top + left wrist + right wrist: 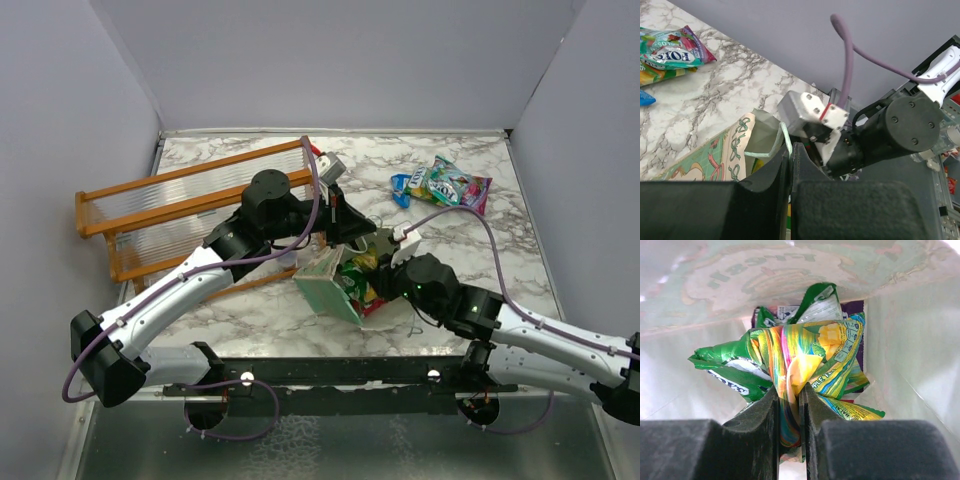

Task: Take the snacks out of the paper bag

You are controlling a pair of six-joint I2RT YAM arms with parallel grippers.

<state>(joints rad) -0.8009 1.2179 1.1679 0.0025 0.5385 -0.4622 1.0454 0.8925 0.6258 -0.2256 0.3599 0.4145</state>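
My right gripper should next rise out of the bag's opening, swing outward, then lower and release the packet on the bare tabletop before the loose snacks.
The mint-green paper bag (328, 288) lies on its side in mid-table, mouth toward the right. My left gripper (358, 238) is at its upper rim, shut (791, 150) on the bag's thin string handle (785, 136). My right gripper (375, 268) reaches into the mouth. Inside the bag it is shut (789, 395) on a crinkled green-yellow snack packet (810, 352). A green packet (732, 367) lies behind that one, and a purple one (856, 307) shows there too. Three other snacks (448, 184) lie on the table at the back right.
An orange wooden rack (180, 205) stands at the back left, under my left arm. A small blue packet (402, 188) lies beside the loose snacks (670, 52). Grey walls close in the marble table (500, 260) on three sides. The bag's cream inner walls (912, 340) surround my right fingers.
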